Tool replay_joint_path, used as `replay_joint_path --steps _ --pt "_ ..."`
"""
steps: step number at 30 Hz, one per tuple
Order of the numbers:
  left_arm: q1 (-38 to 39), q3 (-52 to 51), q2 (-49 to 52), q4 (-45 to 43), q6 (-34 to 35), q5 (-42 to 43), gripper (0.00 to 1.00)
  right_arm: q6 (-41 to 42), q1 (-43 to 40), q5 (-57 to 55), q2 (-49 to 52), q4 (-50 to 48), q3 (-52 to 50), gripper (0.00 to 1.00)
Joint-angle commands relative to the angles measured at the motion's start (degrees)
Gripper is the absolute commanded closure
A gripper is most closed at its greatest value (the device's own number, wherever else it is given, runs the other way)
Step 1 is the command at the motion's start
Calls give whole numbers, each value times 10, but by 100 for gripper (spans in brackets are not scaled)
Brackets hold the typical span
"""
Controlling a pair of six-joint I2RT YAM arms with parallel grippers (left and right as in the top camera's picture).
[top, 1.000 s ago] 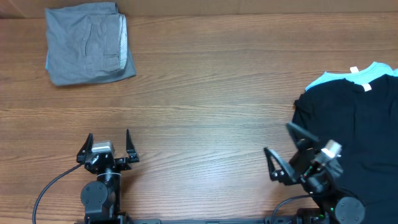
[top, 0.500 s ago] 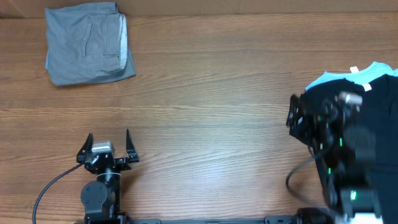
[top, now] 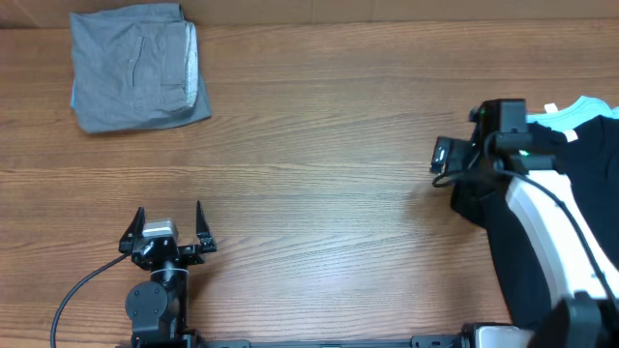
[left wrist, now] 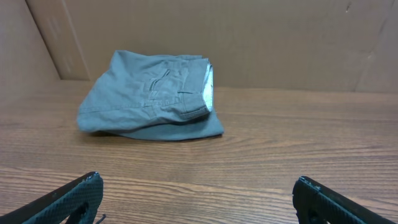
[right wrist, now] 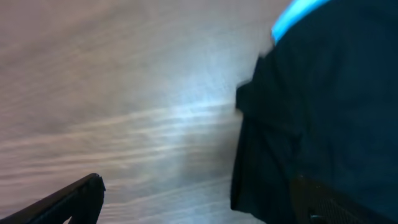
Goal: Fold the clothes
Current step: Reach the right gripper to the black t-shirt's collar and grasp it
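My right gripper moves slightly back down onto the black shirt's near jutting corner (top: 469,208) (right wrist: 248,194) next.
A black shirt (top: 571,208) lies at the right edge of the table on top of a light blue garment (top: 585,108); it also shows in the right wrist view (right wrist: 323,124). A folded grey garment (top: 135,66) lies at the far left; it also shows in the left wrist view (left wrist: 152,96). My right gripper (top: 464,159) is open and hovers over the black shirt's left edge (right wrist: 193,199). My left gripper (top: 166,227) is open and empty near the front edge (left wrist: 196,199).
The wooden table (top: 319,164) spans the view. A cardboard wall (left wrist: 249,37) stands behind the grey garment. The right arm's white link (top: 542,222) stretches over the black shirt.
My right arm has moved forward and down from the front edge to the black shirt's left edge. The left arm has not moved.
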State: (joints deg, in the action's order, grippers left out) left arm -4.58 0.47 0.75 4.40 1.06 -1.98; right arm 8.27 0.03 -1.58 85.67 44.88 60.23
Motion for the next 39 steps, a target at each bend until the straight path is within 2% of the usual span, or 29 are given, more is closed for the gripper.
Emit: replay_joint_path --steps 1,11,15,30,39 --pt "1 -2 -5 -1 -11 -1 0 -5 0 -37 22 9 15 0" --pt "1 -2 -5 -1 -11 -1 0 1 -8 9 38 32 -2 0" --pt "1 -2 -5 -1 -11 -1 0 66 -19 6 43 19 -17 0" --pt "1 -2 -5 -1 -11 -1 0 68 -33 30 104 47 -18 1" --pt "1 -2 -5 -1 -11 -1 0 68 -33 21 148 39 -18 14"
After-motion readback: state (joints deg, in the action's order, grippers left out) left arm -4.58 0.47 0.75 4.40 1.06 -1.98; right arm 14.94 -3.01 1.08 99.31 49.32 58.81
